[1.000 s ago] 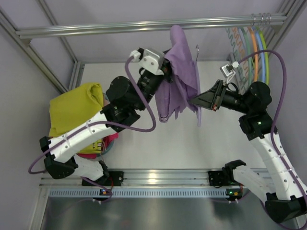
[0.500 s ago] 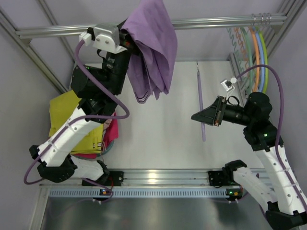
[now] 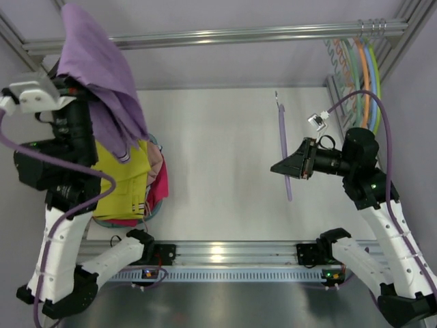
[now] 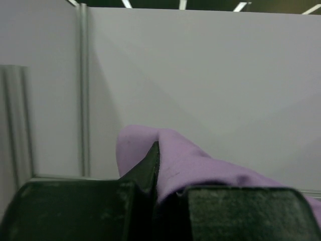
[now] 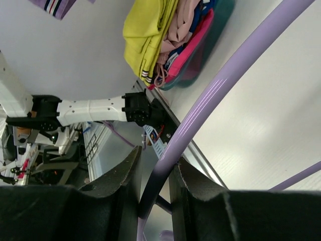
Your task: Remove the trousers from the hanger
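Note:
I will lower my left gripper and tilt it down over the far part of the cloth pile, because the lilac trousers (image 3: pixel 102 75) hang free of the hanger.
My left gripper (image 3: pixel 67 85) is raised at the far left and shut on the lilac trousers (image 3: pixel 102 75). They hang from it over the cloth pile, clear of the hanger. In the left wrist view the lilac cloth (image 4: pixel 195 165) bulges out between the closed fingers (image 4: pixel 145 173). My right gripper (image 3: pixel 278 167) is shut on the thin purple hanger (image 3: pixel 283 137), which is bare. In the right wrist view the hanger's bar (image 5: pixel 225 75) runs between the fingers (image 5: pixel 120 175). The yellow trousers (image 3: pixel 126 184) lie on the pile at the left and also show in the right wrist view (image 5: pixel 145 30).
Pink and magenta cloths (image 3: pixel 158 181) lie beside the yellow pair in a teal basket (image 5: pixel 220 30). Several coloured hangers (image 3: pixel 358 68) hang at the back right. A metal rail (image 3: pixel 239 33) crosses the back and another (image 3: pixel 225 253) runs along the front.
My left arm has swung from the middle to the far left, carrying the lilac trousers off the hanger and over the pile. The right gripper has kept hold of the hanger and barely moved.

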{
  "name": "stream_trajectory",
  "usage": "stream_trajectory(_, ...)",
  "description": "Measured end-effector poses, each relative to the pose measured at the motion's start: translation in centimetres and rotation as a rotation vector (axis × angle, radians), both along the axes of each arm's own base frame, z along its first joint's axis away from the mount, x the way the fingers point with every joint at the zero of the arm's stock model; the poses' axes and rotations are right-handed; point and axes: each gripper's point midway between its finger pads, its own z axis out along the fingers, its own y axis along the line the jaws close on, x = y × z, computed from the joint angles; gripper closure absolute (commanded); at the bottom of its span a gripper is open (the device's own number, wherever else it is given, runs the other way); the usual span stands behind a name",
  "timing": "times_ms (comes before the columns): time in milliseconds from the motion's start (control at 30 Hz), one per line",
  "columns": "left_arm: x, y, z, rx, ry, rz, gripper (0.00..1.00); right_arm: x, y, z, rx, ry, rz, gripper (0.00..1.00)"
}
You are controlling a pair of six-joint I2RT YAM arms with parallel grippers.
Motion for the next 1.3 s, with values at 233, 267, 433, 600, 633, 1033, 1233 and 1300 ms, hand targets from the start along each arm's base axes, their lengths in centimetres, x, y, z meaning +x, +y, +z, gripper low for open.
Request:
stream_trajectory(233, -8.9, 8.1, -1.3, 0.003, -0.037, 0.251, 1.0, 0.6, 0.1, 0.6, -0.013, -0.01, -0.003, 1.0)
stream_trajectory(267, -10.6, 9.1, -1.7, 0.01, -0.036, 0.294, 1.0, 0.7, 0.0, 1.0, -0.013, -0.022, -0.004, 1.0)
stream_trajectory(433, -17.2, 12.6, -4.2, 0.051, -0.007, 0.474, 1.0, 0.6, 0.0, 2.2, -0.015, -0.069, -0.001, 1.0)
stream_trajectory(600, -20.2, 14.3, -8.6, 0.101, 0.085, 0.618, 1.0, 0.9, 0.0, 2.4, -0.021, -0.081, 0.001, 1.0)
stream_trajectory(633, -20.2, 14.4, -9.5, 0.113, 0.106, 0.64, 1.0, 1.0, 0.0, 2.3, -0.023, -0.077, 0.001, 1.0)
stream_trajectory(1033, -1.1, 12.8, -22.6, 0.394, 0.642, 0.666, 0.98, 1.3, 0.1, 1.9, -0.029, -0.056, 0.001, 1.0)
stream_trajectory(1233, 10.6, 11.1, -33.3, 0.484, 0.986, 0.58, 0.5, 1.5, 0.0, 2.0, -0.043, -0.032, -0.015, 1.0)
stream_trajectory(1300, 12.0, 10.6, -36.6, 0.484, 1.076, 0.547, 0.39, 1.4, -0.2, 2.4, -0.045, -0.029, -0.021, 1.0)
